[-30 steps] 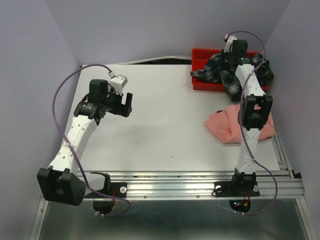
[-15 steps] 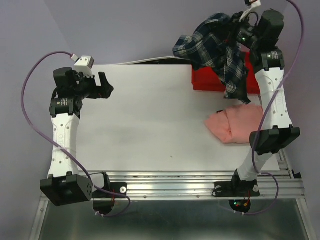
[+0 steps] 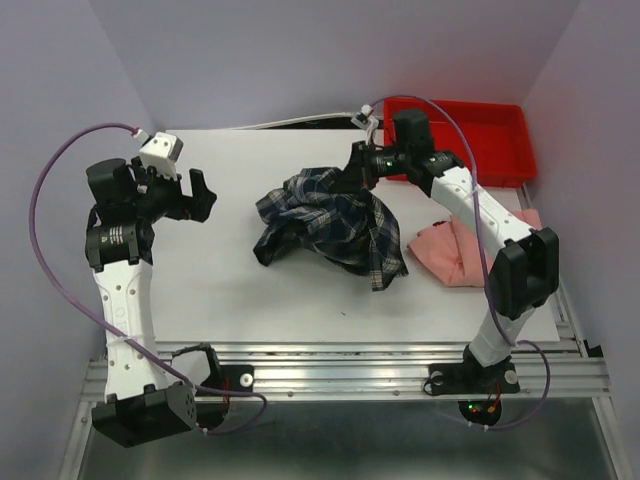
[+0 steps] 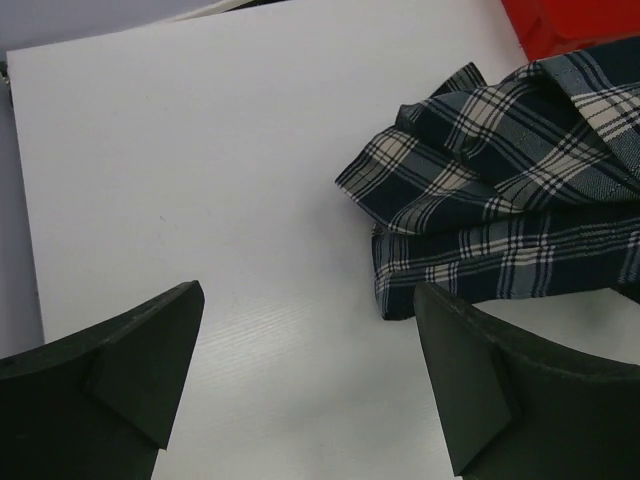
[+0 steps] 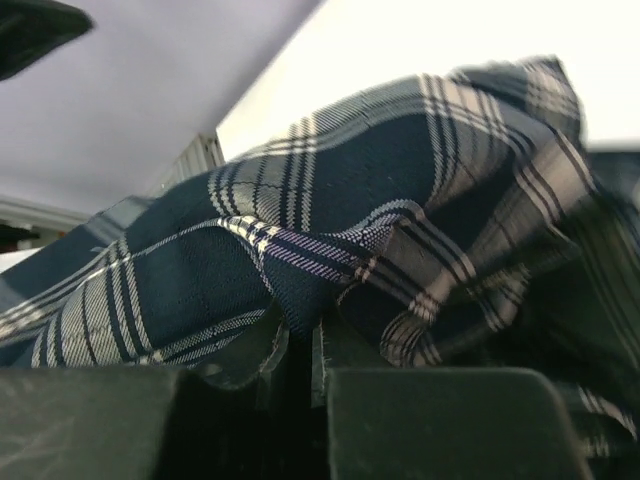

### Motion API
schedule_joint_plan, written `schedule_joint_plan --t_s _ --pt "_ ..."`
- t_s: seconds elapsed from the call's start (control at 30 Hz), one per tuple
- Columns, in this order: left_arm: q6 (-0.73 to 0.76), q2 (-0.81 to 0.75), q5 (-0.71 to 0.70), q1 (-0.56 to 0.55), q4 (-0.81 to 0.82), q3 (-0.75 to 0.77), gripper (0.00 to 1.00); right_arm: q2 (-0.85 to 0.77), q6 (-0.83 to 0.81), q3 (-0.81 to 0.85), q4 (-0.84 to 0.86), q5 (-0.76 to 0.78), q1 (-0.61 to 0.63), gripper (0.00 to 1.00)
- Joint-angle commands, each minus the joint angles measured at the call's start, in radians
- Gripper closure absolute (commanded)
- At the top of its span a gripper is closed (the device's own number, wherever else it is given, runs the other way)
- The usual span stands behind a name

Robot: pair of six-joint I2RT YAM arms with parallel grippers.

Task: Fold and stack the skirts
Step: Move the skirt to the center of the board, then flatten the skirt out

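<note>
I will next move my left gripper to the right in the top view and down onto the plaid skirt's closest corner (image 3: 264,254) (image 4: 397,298), because that corner sticks out from under the folds.
The plaid skirt (image 3: 325,220) lies crumpled on the middle of the white table, its far right part still lifted by my right gripper (image 3: 360,165), which is shut on a fold of it (image 5: 300,290). The salmon-pink skirt (image 3: 455,250) lies bunched at the table's right edge, partly under the right arm. My left gripper (image 3: 195,195) hovers open over the table's left part, well apart from the plaid skirt (image 4: 500,210), with nothing between its fingers.
A red tray (image 3: 495,140) stands at the back right corner, nothing visible in it. A metal rail (image 3: 350,365) runs along the near edge. Purple cables loop from both arms.
My right arm has swung the plaid skirt down from above the red tray to the middle of the table. The left arm has stayed near the back left, turning slightly.
</note>
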Motion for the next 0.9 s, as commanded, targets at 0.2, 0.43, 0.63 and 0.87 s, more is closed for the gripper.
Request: schedule_joint_plan --t_s 0.2,0.43,0.63,0.87 --pt "0.371 0.058 -0.056 -0.100 -0.010 -0.208 0.02 0.140 -0.049 -0.314 0.007 0.030 -0.323 0.15" --pt "0.575 0.169 -0.167 -0.224 0.101 -0.337 0.02 0.231 -0.346 0.083 -0.396 0.149 -0.365 0.13" --pt "0.620 0.356 -0.164 -0.224 0.056 -0.179 0.05 0.118 -0.610 0.161 -0.727 0.264 -0.279 0.18" --pt "0.655 0.585 0.011 -0.206 -0.180 0.043 0.12 -0.121 -0.733 -0.206 -0.640 0.458 0.032 0.21"
